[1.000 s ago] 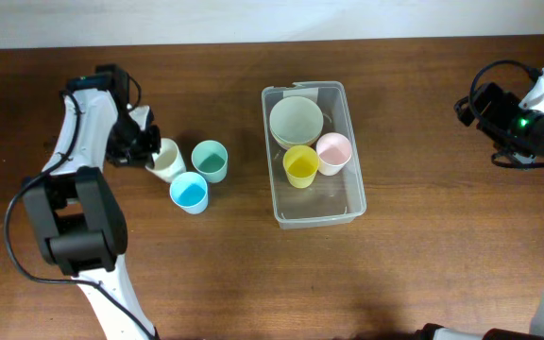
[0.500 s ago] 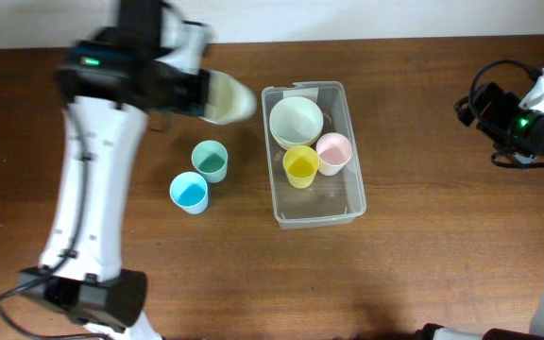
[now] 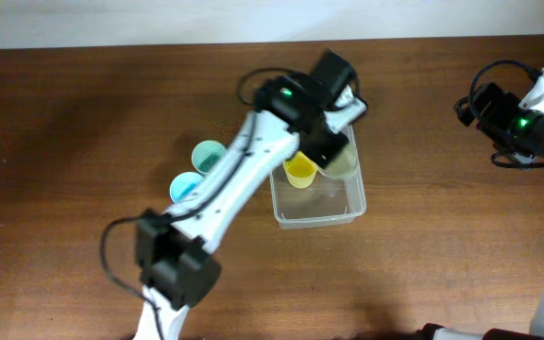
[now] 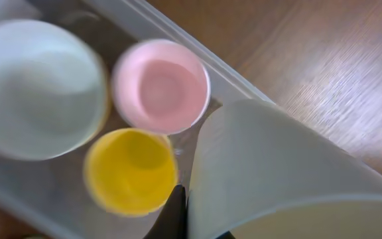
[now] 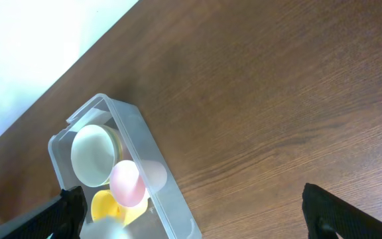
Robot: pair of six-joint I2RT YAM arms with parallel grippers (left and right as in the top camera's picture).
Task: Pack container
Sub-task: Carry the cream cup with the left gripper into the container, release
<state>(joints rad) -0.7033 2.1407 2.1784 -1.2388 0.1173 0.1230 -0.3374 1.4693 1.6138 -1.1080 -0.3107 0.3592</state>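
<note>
My left gripper lowers the cream cup onto the bin's bare bottom [image 3: 336,195] beside the yellow cup next and releases the cream cup's rim, since that spot stands empty.
The container [image 3: 321,215] is a clear plastic bin in the middle of the table. It holds a yellow cup [image 3: 298,172], a pink cup [image 4: 161,86] and a pale green bowl [image 4: 35,86]. My left gripper [image 3: 333,154] is shut on the rim of a cream cup [image 4: 277,166] and holds it tilted over the bin's right side, beside the pink and yellow cups. My right gripper [image 3: 489,111] is open and empty, far right of the bin. Its wrist view shows the bin [image 5: 152,159] between the spread fingers [image 5: 191,216].
A teal cup [image 3: 207,154] and a blue cup [image 3: 183,188] stand on the wooden table left of the bin, partly under my left arm. The table's far edge meets a white wall at the top.
My left gripper lifted the cream cup from beside the teal and blue cups and carried it right, over the container. The right arm has not moved.
</note>
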